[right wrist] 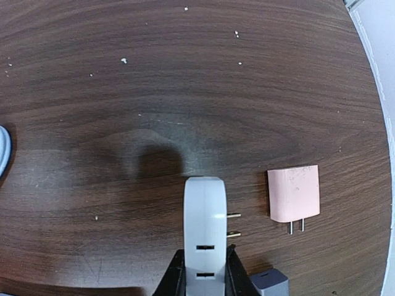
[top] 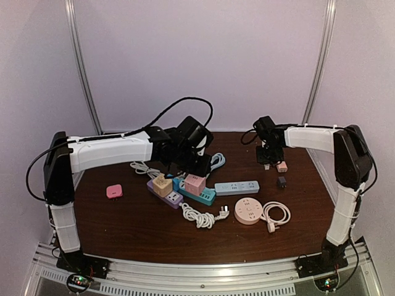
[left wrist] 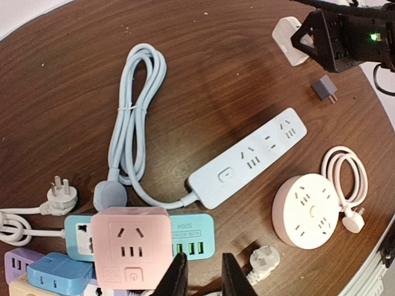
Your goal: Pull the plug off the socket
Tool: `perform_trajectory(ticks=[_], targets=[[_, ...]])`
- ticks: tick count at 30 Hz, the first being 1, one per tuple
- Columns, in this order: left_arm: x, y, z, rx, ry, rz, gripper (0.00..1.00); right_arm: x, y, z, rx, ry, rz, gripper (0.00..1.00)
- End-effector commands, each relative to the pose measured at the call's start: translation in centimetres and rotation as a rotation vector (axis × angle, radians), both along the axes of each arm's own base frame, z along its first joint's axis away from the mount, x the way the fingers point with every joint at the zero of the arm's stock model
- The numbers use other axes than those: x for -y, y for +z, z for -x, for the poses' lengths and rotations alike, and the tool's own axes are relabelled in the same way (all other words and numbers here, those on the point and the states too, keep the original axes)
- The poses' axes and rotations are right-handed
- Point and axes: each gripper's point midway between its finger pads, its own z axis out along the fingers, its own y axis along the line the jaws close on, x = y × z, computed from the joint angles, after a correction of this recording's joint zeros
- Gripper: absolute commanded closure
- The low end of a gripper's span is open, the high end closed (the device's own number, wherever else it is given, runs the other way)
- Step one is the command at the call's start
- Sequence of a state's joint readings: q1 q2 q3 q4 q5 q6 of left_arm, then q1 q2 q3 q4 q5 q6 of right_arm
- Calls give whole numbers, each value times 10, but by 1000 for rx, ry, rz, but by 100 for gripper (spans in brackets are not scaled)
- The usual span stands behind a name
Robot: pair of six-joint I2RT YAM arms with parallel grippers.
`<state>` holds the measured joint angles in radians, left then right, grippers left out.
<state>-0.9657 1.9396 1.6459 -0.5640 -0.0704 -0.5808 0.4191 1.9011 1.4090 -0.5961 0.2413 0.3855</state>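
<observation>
I will lower my right gripper next and let go of the white plug adapter (right wrist: pixel 205 222) on the tabletop beside the pink charger, because that bare patch is just below the gripper.
My right gripper (right wrist: pixel 205 256) is shut on a white plug adapter (right wrist: pixel 205 222), held a little above the bare table with its two brass prongs pointing right. In the top view this gripper (top: pixel 270 157) is at the back right. My left gripper (left wrist: pixel 200 262) is slightly open and empty. It hovers over the teal socket strip (left wrist: pixel 196 233), just right of the pink cube socket (left wrist: pixel 131 246) plugged onto that strip. In the top view the left gripper (top: pixel 196 161) is above the cluster of sockets (top: pixel 195 182).
A pink charger (right wrist: pixel 293 193) and a grey charger (right wrist: pixel 270 283) lie right of the held adapter. A light blue power strip (left wrist: pixel 247 166) with coiled cable, a round pink socket (left wrist: pixel 307 211), a purple strip (top: pixel 165 194), a beige cube (top: pixel 162 184) and a small pink block (top: pixel 114 192) lie on the table.
</observation>
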Motion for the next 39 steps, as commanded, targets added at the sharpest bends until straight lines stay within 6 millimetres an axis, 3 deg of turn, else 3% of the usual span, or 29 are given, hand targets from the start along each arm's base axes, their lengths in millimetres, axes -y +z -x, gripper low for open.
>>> perform_trajectory(ticks=[1, 5, 15, 27, 34, 39], targets=[[-21, -14, -3, 10, 12, -76, 78, 15, -3, -3, -17, -20, 111, 95], [-28, -19, -3, 11, 10, -115, 73, 9, -13, -4, -33, -10, 90, 91], [-39, -27, -5, 16, 16, -186, 59, -18, -23, -1, -41, 39, 10, 67], [-47, -31, -7, 13, 14, -223, 49, -52, -3, 8, -1, 108, -153, 44], [-54, -37, -11, -2, 0, -257, 36, -109, 22, 40, 25, 230, -468, 38], [-49, -43, -14, -14, -43, -266, 30, -162, 34, 70, 14, 323, -673, 43]])
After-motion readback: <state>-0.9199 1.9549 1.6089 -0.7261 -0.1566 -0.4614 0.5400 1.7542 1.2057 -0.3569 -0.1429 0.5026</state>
